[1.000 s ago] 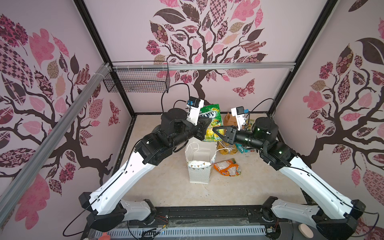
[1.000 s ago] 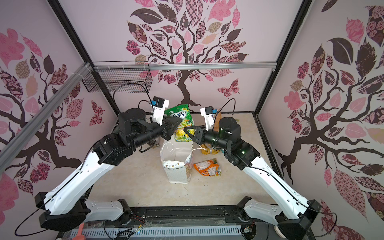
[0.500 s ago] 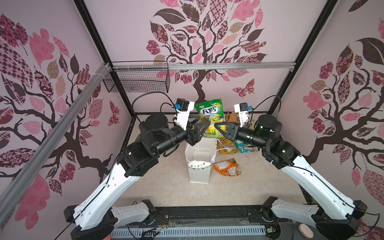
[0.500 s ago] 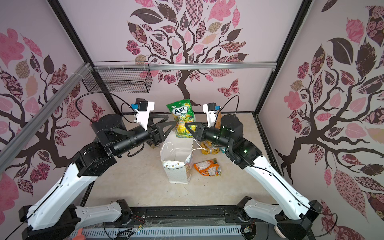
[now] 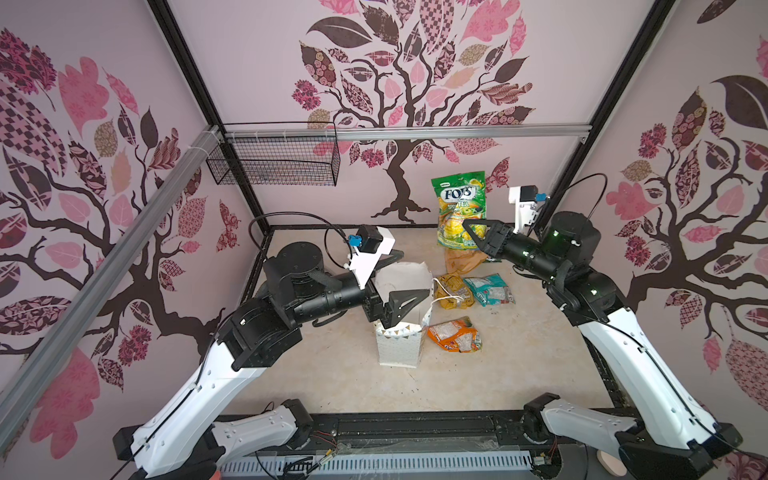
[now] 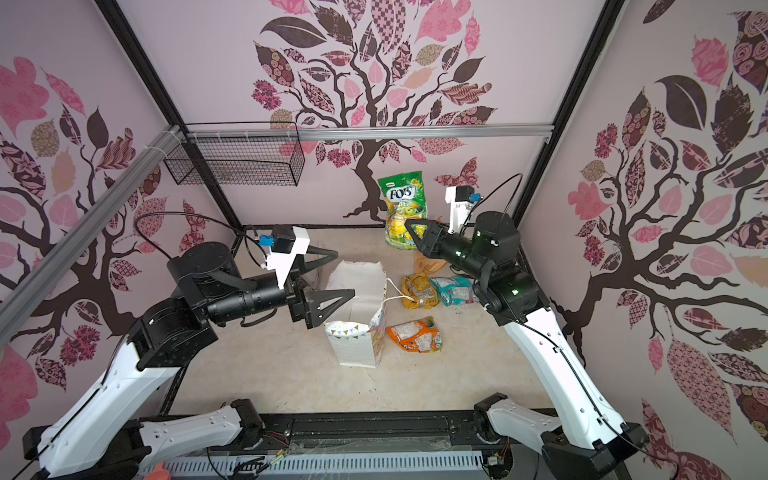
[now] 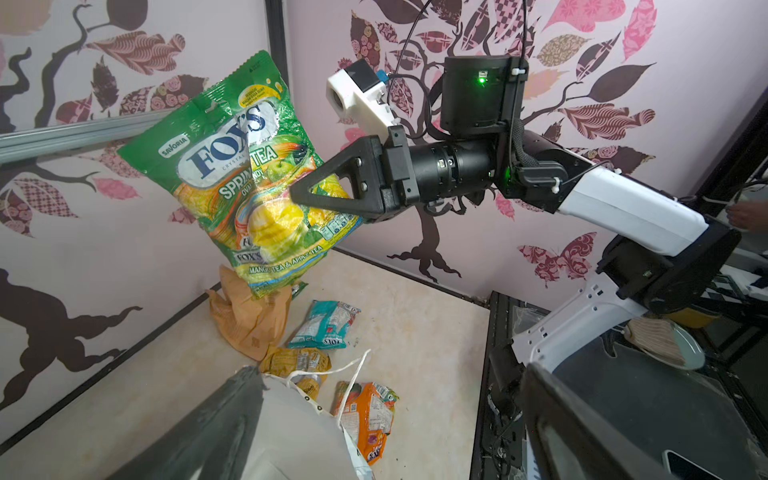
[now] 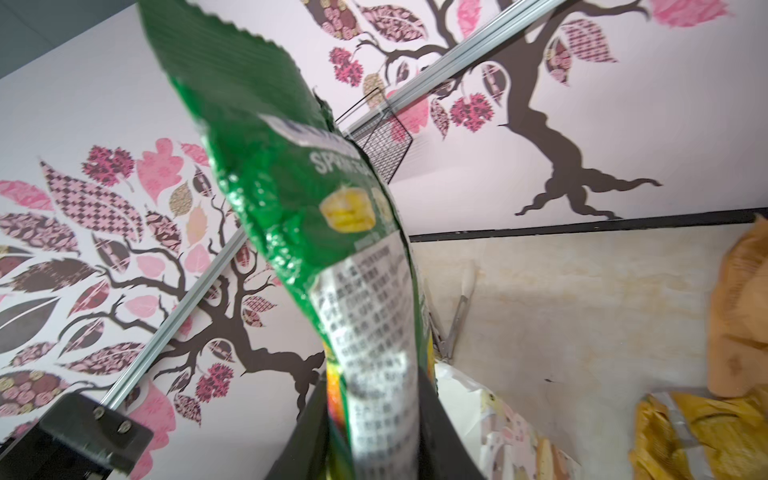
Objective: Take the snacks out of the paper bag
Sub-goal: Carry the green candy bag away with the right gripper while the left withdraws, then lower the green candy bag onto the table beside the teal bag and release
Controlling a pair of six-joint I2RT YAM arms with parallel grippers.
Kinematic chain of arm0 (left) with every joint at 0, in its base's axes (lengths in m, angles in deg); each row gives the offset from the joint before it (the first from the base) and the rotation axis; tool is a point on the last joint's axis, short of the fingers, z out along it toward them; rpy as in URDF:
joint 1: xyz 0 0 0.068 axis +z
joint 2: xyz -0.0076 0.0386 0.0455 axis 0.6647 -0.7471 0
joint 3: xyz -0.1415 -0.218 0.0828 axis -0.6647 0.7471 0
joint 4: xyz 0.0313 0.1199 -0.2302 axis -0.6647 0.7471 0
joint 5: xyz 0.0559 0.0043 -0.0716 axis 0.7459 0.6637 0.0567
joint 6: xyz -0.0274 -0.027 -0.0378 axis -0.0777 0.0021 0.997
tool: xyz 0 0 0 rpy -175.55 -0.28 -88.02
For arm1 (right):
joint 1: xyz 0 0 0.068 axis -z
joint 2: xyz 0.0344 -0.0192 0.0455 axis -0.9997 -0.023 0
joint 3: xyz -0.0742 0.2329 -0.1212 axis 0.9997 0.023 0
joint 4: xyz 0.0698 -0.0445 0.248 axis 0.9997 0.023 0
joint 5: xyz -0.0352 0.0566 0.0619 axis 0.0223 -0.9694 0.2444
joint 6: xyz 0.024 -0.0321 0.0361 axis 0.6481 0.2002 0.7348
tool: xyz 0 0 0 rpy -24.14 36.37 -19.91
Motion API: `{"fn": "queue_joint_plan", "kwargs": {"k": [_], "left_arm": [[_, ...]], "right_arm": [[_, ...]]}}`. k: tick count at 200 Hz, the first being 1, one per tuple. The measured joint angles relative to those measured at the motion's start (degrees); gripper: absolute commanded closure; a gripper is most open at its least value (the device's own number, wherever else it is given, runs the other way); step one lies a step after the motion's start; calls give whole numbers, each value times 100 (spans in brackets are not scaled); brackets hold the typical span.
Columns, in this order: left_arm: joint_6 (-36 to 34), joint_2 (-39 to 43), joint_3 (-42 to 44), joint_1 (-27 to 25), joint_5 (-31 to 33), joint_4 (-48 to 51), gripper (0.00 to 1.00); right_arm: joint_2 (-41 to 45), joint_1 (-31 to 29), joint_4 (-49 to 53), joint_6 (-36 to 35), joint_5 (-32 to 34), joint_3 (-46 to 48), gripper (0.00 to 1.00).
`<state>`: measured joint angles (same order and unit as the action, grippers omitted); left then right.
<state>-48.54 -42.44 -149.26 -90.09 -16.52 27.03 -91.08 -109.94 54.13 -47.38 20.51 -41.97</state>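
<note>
The tabletop beside the orange packet is bare, so I should lower my right gripper and bring it back onto that clear spot to release the green-and-yellow packet [image 5: 459, 208].
A green-and-yellow snack packet [image 5: 459, 208] [image 6: 402, 208] [image 7: 232, 166] [image 8: 299, 195] hangs in the air at the back, and my right gripper [image 5: 468, 227] [image 6: 410, 227] [image 7: 296, 196] [image 8: 374, 399] is shut on its lower part. The white paper bag [image 5: 400, 347] [image 6: 356, 347] [image 7: 291, 436] stands upright mid-table. My left gripper [image 5: 409, 276] [image 6: 338, 275] [image 7: 395, 407] is open over its mouth, holding nothing. On the table right of the bag lie a mustard-yellow packet [image 5: 455, 291], a teal packet [image 5: 488, 289] and an orange packet [image 5: 455, 334]. The bag's inside is hidden.
A crumpled tan-brown paper piece [image 5: 461, 259] lies behind the packets under the raised one. A black wire basket [image 5: 274, 162] hangs on the back wall at the left. The walls close in on three sides.
My left gripper opened, let go of the green-and-yellow packet and drew back left and to the front, high over the bag's mouth. The right gripper kept the packet and carried it up and back.
</note>
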Motion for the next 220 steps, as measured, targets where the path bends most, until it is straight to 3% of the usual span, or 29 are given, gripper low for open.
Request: {"fn": "queue_joint_plan", "kwargs": {"k": [39,114,162,195,220], "left_arm": [[-129,-61,70,-2,-114,382,1],[-380,-70,136,-28,-105,708,1],[-487,-133,162,-39,-63,800,1],[-496,-175,162,-50,-57,800,1],[-498,-214,164,-74,-59,800,1]], "right_arm": [[267,308,254,-114,184,433,95],[1233,518,374,-144,1687,2138,98],[1906,699,306,256,2339,3442,100],[2310,1073,177,809,2428,4280,100],[2485,1707,-116,1410,2022,5005,98]]}}
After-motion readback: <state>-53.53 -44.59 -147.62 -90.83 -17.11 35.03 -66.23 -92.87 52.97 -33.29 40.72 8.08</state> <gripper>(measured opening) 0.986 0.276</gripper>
